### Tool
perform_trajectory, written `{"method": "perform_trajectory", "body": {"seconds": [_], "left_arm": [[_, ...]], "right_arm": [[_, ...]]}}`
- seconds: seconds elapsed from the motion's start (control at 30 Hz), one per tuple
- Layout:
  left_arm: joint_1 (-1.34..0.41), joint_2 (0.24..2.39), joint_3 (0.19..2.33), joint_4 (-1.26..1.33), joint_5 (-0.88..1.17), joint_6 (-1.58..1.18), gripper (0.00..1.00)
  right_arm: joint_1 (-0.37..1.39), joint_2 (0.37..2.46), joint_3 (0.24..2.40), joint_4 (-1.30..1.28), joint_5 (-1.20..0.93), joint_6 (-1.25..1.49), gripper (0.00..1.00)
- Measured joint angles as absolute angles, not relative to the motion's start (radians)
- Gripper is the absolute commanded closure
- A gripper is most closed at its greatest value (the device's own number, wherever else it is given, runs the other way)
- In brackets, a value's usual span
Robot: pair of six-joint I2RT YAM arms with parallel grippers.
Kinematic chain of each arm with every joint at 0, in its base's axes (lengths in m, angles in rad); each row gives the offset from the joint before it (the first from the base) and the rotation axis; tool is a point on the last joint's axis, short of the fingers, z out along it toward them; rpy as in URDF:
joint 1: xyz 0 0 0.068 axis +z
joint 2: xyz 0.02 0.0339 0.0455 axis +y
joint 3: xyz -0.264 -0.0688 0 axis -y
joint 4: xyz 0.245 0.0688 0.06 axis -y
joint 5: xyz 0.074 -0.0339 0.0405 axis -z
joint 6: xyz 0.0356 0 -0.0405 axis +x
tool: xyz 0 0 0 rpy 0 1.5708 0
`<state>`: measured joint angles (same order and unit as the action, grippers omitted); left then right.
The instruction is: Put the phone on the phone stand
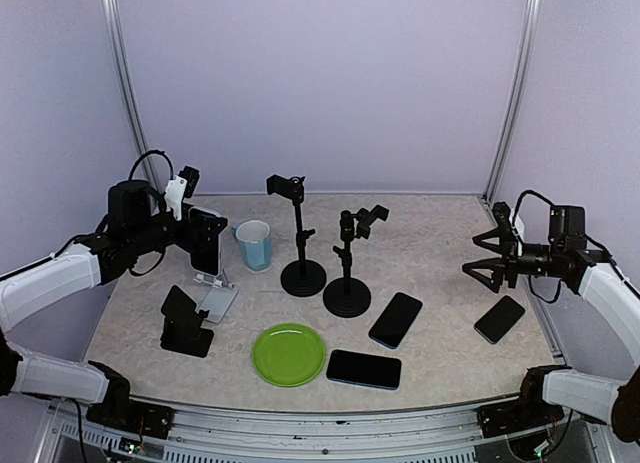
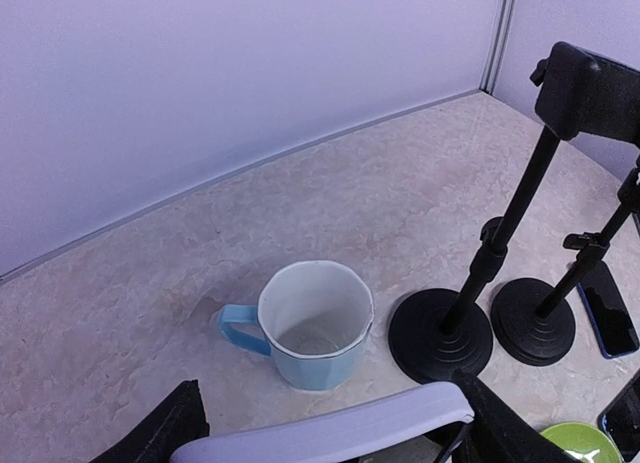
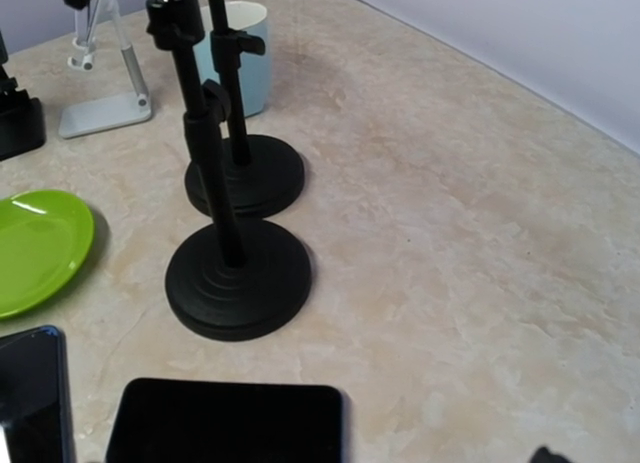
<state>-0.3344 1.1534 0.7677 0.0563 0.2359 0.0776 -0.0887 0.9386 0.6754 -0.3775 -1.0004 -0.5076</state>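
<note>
The silver folding stand's ledge (image 1: 213, 280) sits just below the left gripper, so that gripper needs to bring the upright phone down onto it and let go there.
My left gripper (image 1: 203, 233) is shut on a phone (image 1: 207, 249) with a lavender edge and holds it upright, just above a small silver folding stand (image 1: 217, 301). In the left wrist view the phone's lavender edge (image 2: 330, 430) spans between my black fingers (image 2: 160, 433). A low black stand (image 1: 185, 323) sits to the front left. Two tall black clamp stands (image 1: 302, 273) (image 1: 347, 293) stand mid-table. My right gripper (image 1: 490, 265) is open and empty, hovering at the right above a dark phone (image 1: 499, 319).
A blue mug (image 1: 255, 245) stands right of the held phone and shows in the left wrist view (image 2: 315, 328). A green plate (image 1: 289, 353) lies at the front. Two more dark phones (image 1: 395, 320) (image 1: 364, 369) lie near it; both show in the right wrist view (image 3: 225, 420).
</note>
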Motion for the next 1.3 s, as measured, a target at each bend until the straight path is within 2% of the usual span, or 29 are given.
{"method": "perform_trajectory", "body": {"seconds": [0.67, 1.07, 1.3], "left_arm": [[-0.315, 1.230, 0.754, 0.081, 0.235, 0.047, 0.32], [-0.315, 1.262, 0.768, 0.097, 0.197, -0.002, 0.22], [-0.315, 1.290, 0.794, 0.088, 0.173, -0.037, 0.28]], "right_arm": [[-0.065, 0.939, 0.675, -0.393, -0.982, -0.517, 0.09], [-0.059, 0.939, 0.675, -0.397, -0.965, -0.524, 0.09], [-0.059, 0.939, 0.675, -0.399, -0.963, -0.527, 0.09]]}}
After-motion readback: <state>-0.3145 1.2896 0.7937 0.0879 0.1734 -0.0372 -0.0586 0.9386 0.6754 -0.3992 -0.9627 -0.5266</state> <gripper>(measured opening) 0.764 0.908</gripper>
